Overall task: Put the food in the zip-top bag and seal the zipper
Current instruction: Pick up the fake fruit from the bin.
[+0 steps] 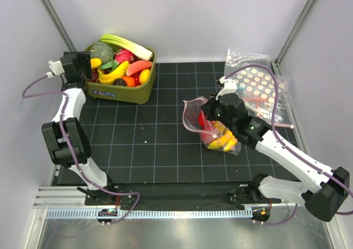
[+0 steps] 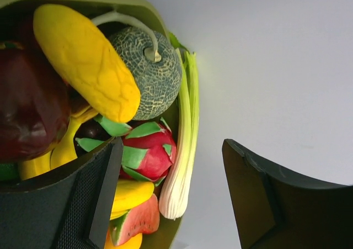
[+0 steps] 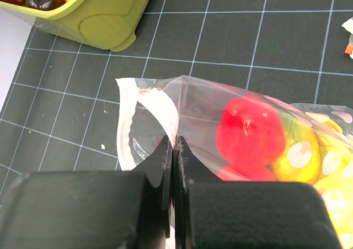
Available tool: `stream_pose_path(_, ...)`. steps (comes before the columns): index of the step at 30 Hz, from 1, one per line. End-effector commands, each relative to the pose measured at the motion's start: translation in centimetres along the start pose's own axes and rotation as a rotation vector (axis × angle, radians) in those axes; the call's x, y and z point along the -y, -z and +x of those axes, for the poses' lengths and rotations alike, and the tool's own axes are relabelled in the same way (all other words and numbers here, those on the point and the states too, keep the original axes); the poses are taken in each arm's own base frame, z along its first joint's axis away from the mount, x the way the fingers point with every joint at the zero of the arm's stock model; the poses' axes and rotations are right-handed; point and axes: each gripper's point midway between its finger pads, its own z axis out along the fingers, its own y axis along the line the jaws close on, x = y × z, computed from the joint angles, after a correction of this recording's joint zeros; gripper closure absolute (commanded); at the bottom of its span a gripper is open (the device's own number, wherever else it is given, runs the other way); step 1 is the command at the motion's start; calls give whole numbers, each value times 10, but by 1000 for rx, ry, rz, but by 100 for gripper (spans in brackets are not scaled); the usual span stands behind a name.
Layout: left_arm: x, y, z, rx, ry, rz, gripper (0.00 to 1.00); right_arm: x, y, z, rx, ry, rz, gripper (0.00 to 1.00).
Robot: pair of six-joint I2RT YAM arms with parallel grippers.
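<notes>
I should lower my left gripper toward the right in the top view and close it around the long yellow fruit (image 1: 96, 63) (image 2: 88, 64), because the fruit lies uncovered on top of the pile in the bin.
The zip-top bag (image 1: 199, 118) lies right of centre on the black mat, its mouth open toward the left. Inside it are the round red fruit (image 3: 251, 130), the orange-yellow fruit (image 3: 298, 149) and the yellow banana bunch (image 1: 222, 139). The pinkish zipper strip (image 3: 126, 116) curls around the open mouth. My right gripper (image 3: 174, 141) is shut on the bag's mouth edge at the zipper; it also shows in the top view (image 1: 212, 111). My left gripper (image 1: 83, 67) is open and empty at the left end of the green bin, its fingers (image 2: 94, 199) wide apart.
The green bin (image 1: 140, 93) at the back left holds several toy foods, among them a melon (image 2: 154, 78), a dragon fruit (image 2: 146, 152) and a leek (image 2: 182, 166). Larger clear bags with coloured dots (image 1: 259, 83) lie at the back right. White walls stand close behind.
</notes>
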Motion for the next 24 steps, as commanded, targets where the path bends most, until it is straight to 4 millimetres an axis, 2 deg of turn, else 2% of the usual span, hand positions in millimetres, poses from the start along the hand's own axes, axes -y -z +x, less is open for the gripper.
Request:
stream_pose_path(1, 9, -7, -24, 76, -33, -7, 24, -8, 5, -20, 73, -19, -30, 99)
stream_pose_path(4, -2, -15, -30, 94, -27, -41, 24, -7, 4, -20, 73, -19, -27, 99)
stream_pose_path(8, -20, -21, -48, 145, -34, -123, 24, -8, 5, -20, 73, -19, -29, 99)
stream_pose_path(12, -16, -27, -62, 169, -57, -134, 24, -9, 7, -21, 78, -22, -33, 99)
stream_pose_path(13, -23, -31, -65, 171, -56, -147, 24, -9, 7, -21, 78, -22, -33, 99)
stream_pose_path(15, -23, -35, -71, 171, -51, -145, 23, -9, 6, -21, 75, -22, -32, 99)
stream_pose_path(17, -29, -42, -72, 160, -52, -153, 23, -9, 7, -21, 75, -21, -35, 99)
stream_pose_path(18, -23, -44, -70, 143, -53, -140, 22, -9, 7, -21, 75, -21, -35, 99)
stream_pose_path(19, -36, -52, -69, 130, -55, -175, 22, -8, 7, -21, 75, -22, -33, 99)
stream_pose_path(20, -38, -55, -68, 119, -55, -182, 23, -9, 8, -22, 80, -23, -36, 99)
stream_pose_path(21, -29, -58, -68, 93, -51, -162, 23, -8, 9, -22, 80, -23, -35, 99)
stream_pose_path(22, -42, -66, -64, 73, -45, -191, 23, -8, 8, -22, 81, -23, -31, 99)
stream_pose_path(24, -39, -73, -62, 50, -30, -178, 23, -8, 8, -22, 81, -23, -33, 99)
